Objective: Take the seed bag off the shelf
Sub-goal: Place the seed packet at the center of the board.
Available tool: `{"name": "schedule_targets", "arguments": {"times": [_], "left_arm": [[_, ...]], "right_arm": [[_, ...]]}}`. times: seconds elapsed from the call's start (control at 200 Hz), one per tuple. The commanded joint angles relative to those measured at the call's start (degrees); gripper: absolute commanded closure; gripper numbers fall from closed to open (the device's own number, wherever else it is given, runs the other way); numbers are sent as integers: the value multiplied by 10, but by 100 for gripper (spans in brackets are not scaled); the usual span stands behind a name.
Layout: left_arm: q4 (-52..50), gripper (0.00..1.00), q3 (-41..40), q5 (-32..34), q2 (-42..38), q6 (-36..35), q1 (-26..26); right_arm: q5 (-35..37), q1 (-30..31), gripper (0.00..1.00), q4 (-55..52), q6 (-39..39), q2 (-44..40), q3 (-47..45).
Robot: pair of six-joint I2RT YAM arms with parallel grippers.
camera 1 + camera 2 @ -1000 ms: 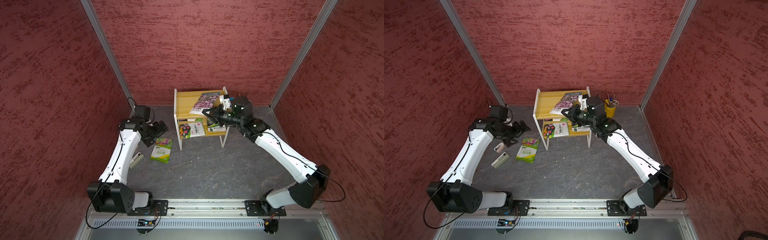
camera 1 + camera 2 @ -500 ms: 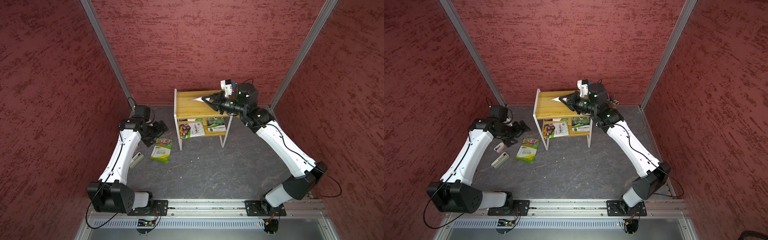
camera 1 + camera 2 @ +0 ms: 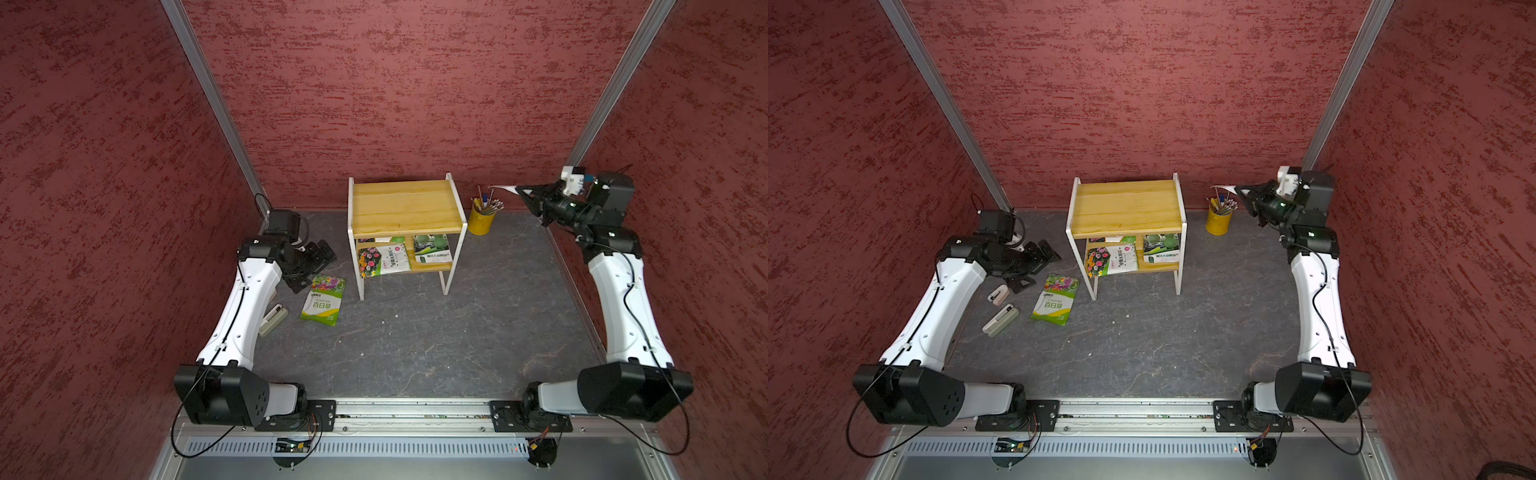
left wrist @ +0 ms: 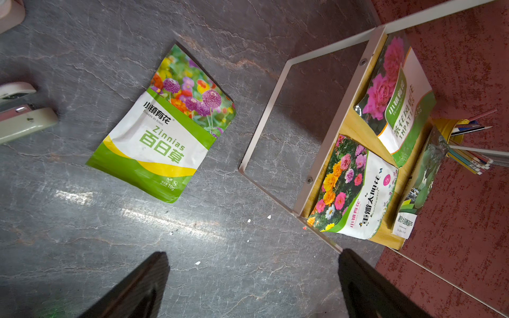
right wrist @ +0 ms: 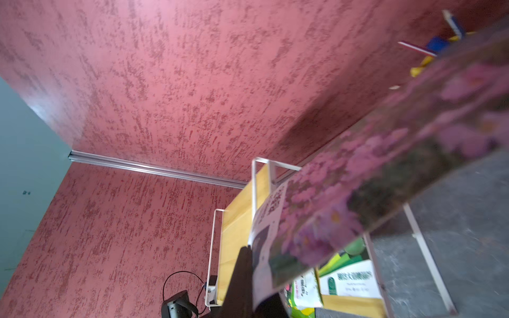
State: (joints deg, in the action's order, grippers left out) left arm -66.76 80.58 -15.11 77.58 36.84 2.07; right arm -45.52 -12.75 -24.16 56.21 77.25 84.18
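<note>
The seed bag (image 3: 505, 189) moves down and back with my right gripper next, for its release on bare floor beside the shelf. That floor lies below and back of it.
The shelf (image 3: 405, 205) stands at the back middle, its top board bare in both top views. My right gripper (image 3: 525, 195) is raised to the shelf's right, to the right of the pencil cup, shut on the seed bag (image 3: 505, 189), which shows edge-on as a thin pale strip. In the right wrist view that purple-flowered seed bag (image 5: 358, 179) is clamped between the dark fingers (image 5: 239, 278). My left gripper (image 3: 320, 266) hangs open and holds nothing, low over the floor left of the shelf; its fingertips (image 4: 162, 261) are spread wide.
A green zinnia bag (image 3: 323, 299) lies on the floor by the left gripper. Three more bags (image 3: 382, 259) lie on the lower board. The yellow pencil cup (image 3: 481, 220) stands right of the shelf. Two staplers (image 3: 1000, 320) lie at the left. Red walls enclose the cell.
My right arm has lifted the purple-flowered bag off the shelf's top board and swung it right, past the pencil cup. The left arm has not moved.
</note>
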Motion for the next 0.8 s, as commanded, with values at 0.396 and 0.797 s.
{"name": "schedule_targets", "arguments": {"times": [0.396,0.797], "left_arm": [[-12,0,-9,11,-26,12,12],[-7,0,-19,5,-34,5,16]], "right_arm": [[19,-8,100,68,-140,-8,-406],[102,-15,100,-3,-225,105,-386]]}}
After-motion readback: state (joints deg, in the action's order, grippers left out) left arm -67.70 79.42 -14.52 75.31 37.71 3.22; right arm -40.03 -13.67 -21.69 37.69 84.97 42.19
